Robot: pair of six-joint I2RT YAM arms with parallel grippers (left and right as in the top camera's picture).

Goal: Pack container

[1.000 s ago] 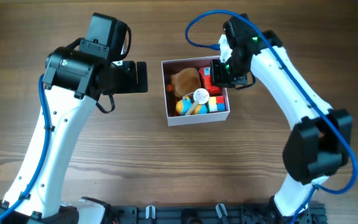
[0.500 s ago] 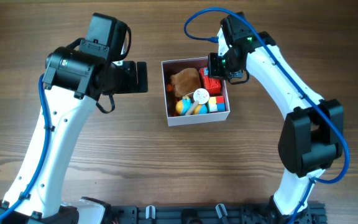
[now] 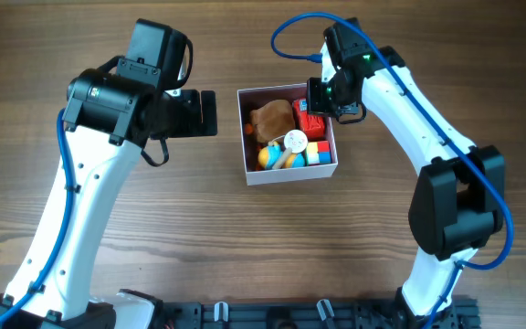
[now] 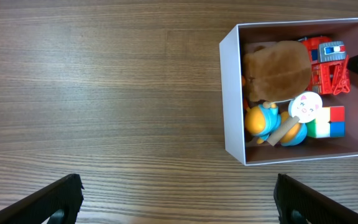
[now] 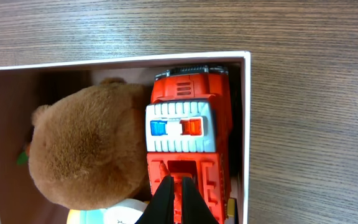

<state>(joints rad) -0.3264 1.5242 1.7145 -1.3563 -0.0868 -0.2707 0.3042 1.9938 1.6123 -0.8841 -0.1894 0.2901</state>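
Observation:
Next, my right gripper needs to lift up and away from the box, since the red fire truck (image 3: 310, 117) already rests inside the box.
The container (image 3: 290, 174) is a white-walled square box with a pink inside, mid-table; it also shows in the left wrist view (image 4: 230, 93) and the right wrist view (image 5: 246, 124). Inside lie a brown plush bear (image 3: 272, 117), a red fire truck (image 3: 310, 117), a round white cat-face toy (image 3: 296, 140), a colour cube (image 3: 317, 152) and a blue-orange toy (image 3: 270, 157). My right gripper (image 5: 179, 183) is over the box's back right corner, its fingers closed on a thin red part atop the truck (image 5: 188, 130). My left gripper (image 4: 178, 186) is wide open and empty, left of the box.
Bare wooden table (image 3: 199, 219) surrounds the box on all sides. The right arm's blue cable (image 3: 286, 37) loops above the box's far side. A dark rail (image 3: 318, 315) runs along the front edge.
A second ago my right gripper sat slightly higher and farther right over the box; it moved a little toward the back left, then stayed still. The left arm has not moved.

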